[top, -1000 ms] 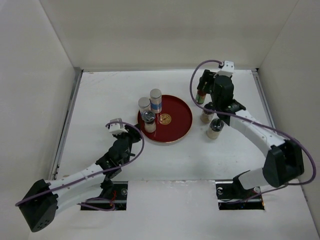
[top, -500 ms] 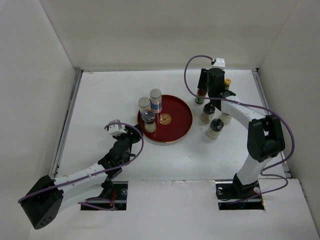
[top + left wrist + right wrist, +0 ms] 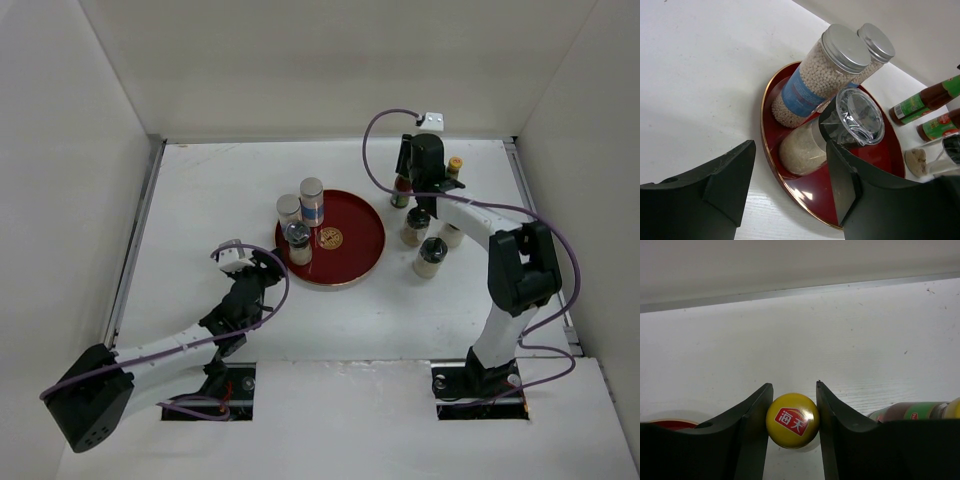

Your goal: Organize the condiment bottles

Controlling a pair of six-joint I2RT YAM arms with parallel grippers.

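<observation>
The tray's far part (image 3: 343,206) stands empty, so next my right gripper should carry the sauce bottle to the left in the top view, onto that spot.
On the red tray (image 3: 350,255) stand two grey-lidded bottles, one blue-labelled (image 3: 312,200) (image 3: 815,80), and a clear-capped shaker (image 3: 298,243) (image 3: 807,147). My left gripper (image 3: 264,268) (image 3: 790,182) is open at the tray's near-left rim; the shaker stands free just beyond its fingertips. My right gripper (image 3: 404,180) (image 3: 793,386) reaches down at the back right, shut on the yellow cap (image 3: 792,421) of a slim sauce bottle (image 3: 401,192). A second sauce bottle (image 3: 454,168) (image 3: 910,411) stands to its right.
Three small shakers (image 3: 415,227), (image 3: 431,257), (image 3: 452,235) stand right of the tray, just in front of the right gripper. White walls enclose the table on the left, back and right; the back wall is close behind the sauce bottles.
The left gripper's jaws have parted wider near the clear-capped shaker on the tray. The right gripper swung back over the sauce bottle and its jaws closed on the yellow cap.
</observation>
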